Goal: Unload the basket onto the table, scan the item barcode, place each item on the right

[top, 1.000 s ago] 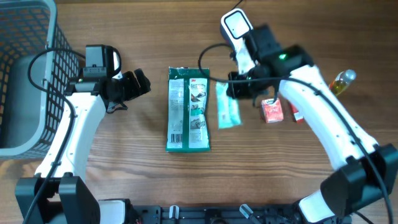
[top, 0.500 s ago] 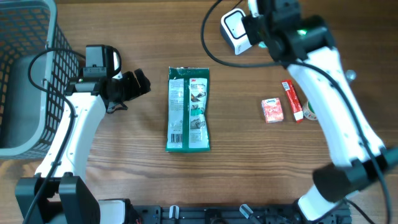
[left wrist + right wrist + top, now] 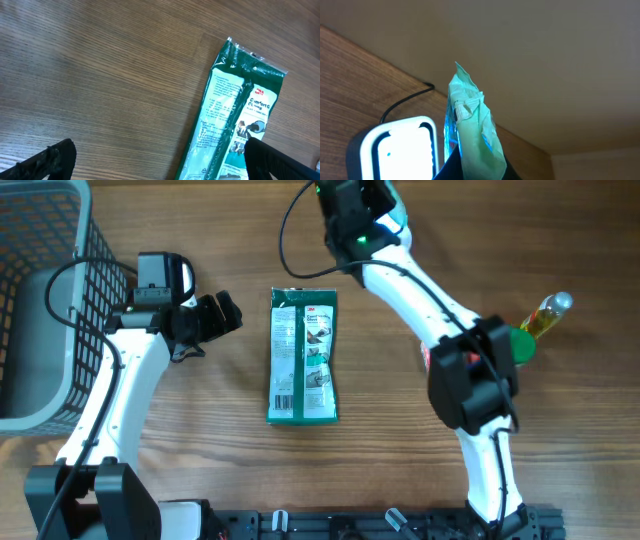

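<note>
The right gripper will next move back and down and release its packet partly over the pink tissue pack, beside the large green packet.
My right gripper is shut on a pale green and blue packet, which it holds upright. The packet sits just right of the scanner's glowing white face. No barcode shows on it. In the overhead view the right arm reaches to the table's far edge and covers the scanner. A large green packet lies flat mid-table and also appears in the left wrist view as the green packet. My left gripper hovers open just left of it, with nothing between its fingertips.
A grey plastic basket stands at the far left. A small bottle with a silver cap lies at the right. A red carton is partly hidden under the right arm. The scanner's black cable loops near the far edge.
The right arm lifted the pale green packet from mid-table and swung it up and forward to the scanner at the far edge. The left arm has not moved.
</note>
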Robot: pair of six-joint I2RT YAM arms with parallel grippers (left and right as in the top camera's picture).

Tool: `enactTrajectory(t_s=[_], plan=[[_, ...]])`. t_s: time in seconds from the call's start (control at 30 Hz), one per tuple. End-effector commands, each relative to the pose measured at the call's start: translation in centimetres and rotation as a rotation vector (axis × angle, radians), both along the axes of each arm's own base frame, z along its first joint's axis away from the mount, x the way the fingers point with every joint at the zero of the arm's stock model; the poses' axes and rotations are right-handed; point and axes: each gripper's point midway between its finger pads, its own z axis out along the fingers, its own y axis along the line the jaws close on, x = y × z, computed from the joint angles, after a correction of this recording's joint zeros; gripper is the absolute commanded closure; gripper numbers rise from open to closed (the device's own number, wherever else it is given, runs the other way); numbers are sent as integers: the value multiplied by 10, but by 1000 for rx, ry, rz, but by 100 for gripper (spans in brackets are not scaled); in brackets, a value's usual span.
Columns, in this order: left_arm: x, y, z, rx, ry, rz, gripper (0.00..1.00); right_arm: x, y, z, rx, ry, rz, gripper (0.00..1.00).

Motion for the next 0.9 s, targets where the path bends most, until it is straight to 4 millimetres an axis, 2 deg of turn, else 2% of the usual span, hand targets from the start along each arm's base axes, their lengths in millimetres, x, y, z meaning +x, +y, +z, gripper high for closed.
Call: enactTrajectory(t_s=[0.0,0.13,0.27,0.5,0.63,0.73,0.83,0.87], plan=[[-1,2,-4,5,11,14,0,7,-7,-15,-35,-18,-59,96],[-1,2,-4,5,11,14,0,10,3,-42,60,-5,-38,96],[-1,2,-4,5,11,14,0,5,27,-70,215,79,48,96],[-1,2,-4,5,11,14,0,-4,45,-91,362,162,88,96],[-1,2,-4,5,11,14,0,-4,42,-92,358,171,86,96],[-1,2,-4,5,11,14,0,-6,25,-74,351,151,37,96],[-1,2,-4,5,11,14,0,-18,12,-17,417,86,-6,96],[-1,2,-4,5,11,14,0,-32,10,5,467,95,-12,96]])
